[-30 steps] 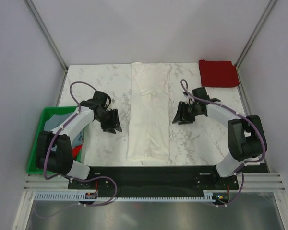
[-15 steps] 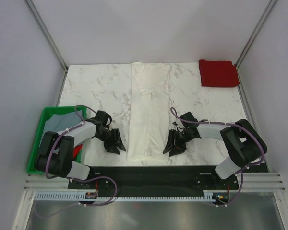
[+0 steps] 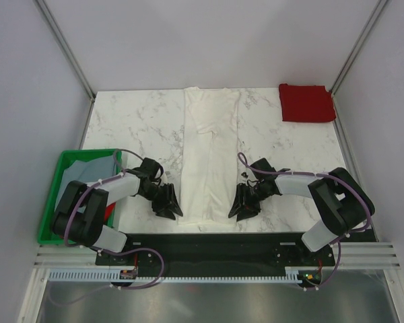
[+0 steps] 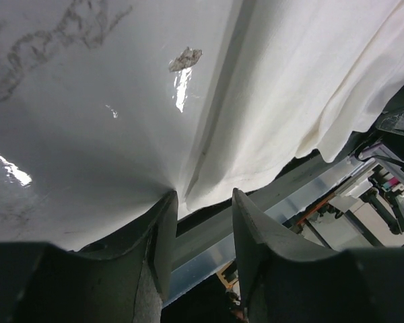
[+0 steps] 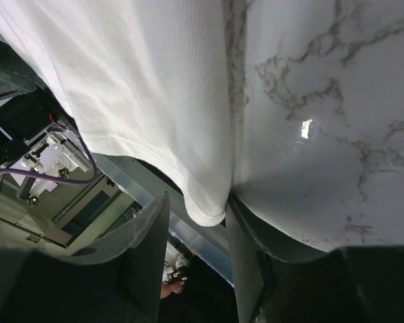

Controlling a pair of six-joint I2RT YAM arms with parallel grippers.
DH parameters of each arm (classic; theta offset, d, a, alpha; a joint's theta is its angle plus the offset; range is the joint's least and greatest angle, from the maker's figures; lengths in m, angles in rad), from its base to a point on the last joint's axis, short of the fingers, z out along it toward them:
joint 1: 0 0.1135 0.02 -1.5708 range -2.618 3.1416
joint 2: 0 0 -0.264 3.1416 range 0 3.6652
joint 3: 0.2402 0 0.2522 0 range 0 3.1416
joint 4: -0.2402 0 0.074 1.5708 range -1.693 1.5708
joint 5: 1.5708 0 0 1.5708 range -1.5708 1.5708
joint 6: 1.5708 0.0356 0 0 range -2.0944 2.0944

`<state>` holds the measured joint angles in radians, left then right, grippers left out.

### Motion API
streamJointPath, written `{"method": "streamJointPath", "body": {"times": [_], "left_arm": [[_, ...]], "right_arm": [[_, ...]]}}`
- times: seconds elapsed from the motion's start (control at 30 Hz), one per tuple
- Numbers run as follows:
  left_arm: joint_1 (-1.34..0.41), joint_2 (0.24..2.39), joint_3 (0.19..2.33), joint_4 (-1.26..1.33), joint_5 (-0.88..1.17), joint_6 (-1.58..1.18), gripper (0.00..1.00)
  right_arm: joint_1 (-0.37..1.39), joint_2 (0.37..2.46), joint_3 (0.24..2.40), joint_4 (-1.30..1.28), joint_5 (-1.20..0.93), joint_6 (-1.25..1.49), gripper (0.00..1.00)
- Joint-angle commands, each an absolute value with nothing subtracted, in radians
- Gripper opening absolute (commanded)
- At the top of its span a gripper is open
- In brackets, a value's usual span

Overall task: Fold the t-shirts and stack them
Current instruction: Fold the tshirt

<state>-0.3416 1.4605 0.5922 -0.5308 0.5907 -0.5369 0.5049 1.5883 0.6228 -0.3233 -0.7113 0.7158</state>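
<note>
The right gripper stays low by the table's near edge next and closes on that corner of the hem.
The white t-shirt (image 3: 209, 161) lies folded into a long strip down the middle of the table, its hem at the near edge. My left gripper (image 3: 176, 209) is low at the hem's left corner, open; in the left wrist view that gripper (image 4: 202, 202) has the cloth edge (image 4: 303, 87) just beyond its tips. My right gripper (image 3: 236, 211) is at the hem's right corner, open. The right wrist view shows the white hem corner (image 5: 212, 205) hanging between that gripper's (image 5: 196, 208) fingers, untouched by the left one. A dark red t-shirt (image 3: 306, 102) lies folded at the far right corner.
A green crate (image 3: 52, 202) stands off the table's left side, holding grey-blue cloth (image 3: 94, 168) and a bit of bright red cloth (image 3: 106, 212). The black base rail (image 3: 209, 242) runs just below the shirt's hem. Enclosure walls surround the marble table (image 3: 135, 128).
Both grippers have come down from mid-table to the near edge and moved inward to the white t-shirt's two hem corners. The shirt has not shifted.
</note>
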Motion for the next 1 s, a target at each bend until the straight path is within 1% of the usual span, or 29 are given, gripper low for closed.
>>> {"method": "streamJointPath", "body": {"times": [0.0, 0.03, 0.13, 0.2, 0.23, 0.27, 0.3, 0.33, 0.37, 0.4, 0.53, 0.57, 0.7, 0.9, 0.97], "left_arm": [[-0.348, 1.473, 0.566, -0.491, 0.607, -0.581, 0.45], [-0.351, 1.485, 0.566, -0.488, 0.61, -0.58, 0.45], [-0.359, 1.511, 0.574, -0.473, 0.626, -0.581, 0.38], [-0.364, 1.525, 0.58, -0.465, 0.644, -0.578, 0.32], [-0.367, 1.531, 0.587, -0.46, 0.653, -0.575, 0.28], [-0.367, 1.537, 0.591, -0.462, 0.657, -0.571, 0.16], [-0.368, 1.539, 0.594, -0.462, 0.66, -0.569, 0.08], [-0.367, 1.539, 0.6, -0.46, 0.663, -0.568, 0.02], [-0.368, 1.537, 0.601, -0.462, 0.663, -0.568, 0.02], [-0.367, 1.534, 0.604, -0.46, 0.663, -0.568, 0.02], [-0.345, 1.49, 0.655, -0.474, 0.646, -0.561, 0.02], [-0.338, 1.485, 0.675, -0.482, 0.647, -0.552, 0.02], [-0.285, 1.517, 0.823, -0.485, 0.653, -0.473, 0.02], [-0.241, 1.707, 1.156, -0.488, 0.687, -0.446, 0.02], [-0.232, 1.779, 1.224, -0.488, 0.677, -0.428, 0.02]], "right_arm": [[0.512, 1.585, 0.592, -0.362, -0.627, 0.71, 0.47], [0.512, 1.583, 0.586, -0.361, -0.621, 0.707, 0.46], [0.509, 1.582, 0.571, -0.357, -0.621, 0.707, 0.43], [0.511, 1.583, 0.571, -0.356, -0.626, 0.706, 0.42], [0.512, 1.582, 0.572, -0.356, -0.627, 0.703, 0.4], [0.512, 1.58, 0.574, -0.357, -0.635, 0.7, 0.36], [0.511, 1.58, 0.575, -0.356, -0.64, 0.696, 0.31], [0.512, 1.574, 0.58, -0.359, -0.643, 0.689, 0.18], [0.512, 1.569, 0.581, -0.364, -0.646, 0.684, 0.1], [0.512, 1.556, 0.597, -0.371, -0.637, 0.677, 0.0], [0.482, 1.508, 0.67, -0.422, -0.634, 0.612, 0.0], [0.451, 1.499, 0.698, -0.469, -0.62, 0.559, 0.0], [0.344, 1.505, 0.887, -0.537, -0.604, 0.456, 0.0], [0.255, 1.614, 1.113, -0.532, -0.586, 0.397, 0.0], [0.233, 1.663, 1.153, -0.499, -0.58, 0.399, 0.0]]}}
